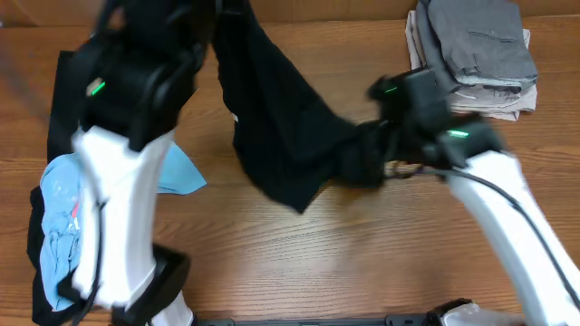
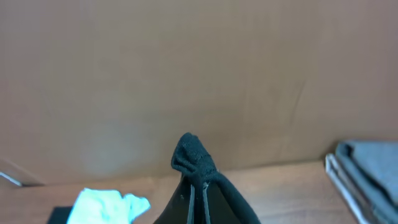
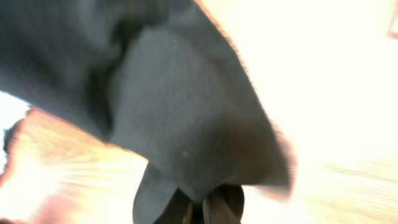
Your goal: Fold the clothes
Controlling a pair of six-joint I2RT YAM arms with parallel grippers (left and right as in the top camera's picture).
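Note:
I should next use my left gripper to carry the black garment's corner away from my right gripper toward the light blue garment, then down, because the black garment (image 1: 281, 136) hangs in folds.
A black garment (image 1: 281, 136) hangs stretched between my two grippers above the middle of the table. My left gripper (image 2: 198, 186) is shut on a bunched corner of it (image 2: 194, 155), held high near the back wall. My right gripper (image 3: 200, 208) is shut on the garment's other edge (image 3: 174, 106), low over the table at centre right (image 1: 367, 158). The right wrist view is blurred and overexposed.
A stack of folded grey and white clothes (image 1: 476, 54) lies at the back right, and also shows in the left wrist view (image 2: 373, 171). A light blue garment (image 1: 68, 213) and more dark cloth (image 1: 41, 263) lie at the left. A cardboard wall (image 2: 199, 74) stands behind the table.

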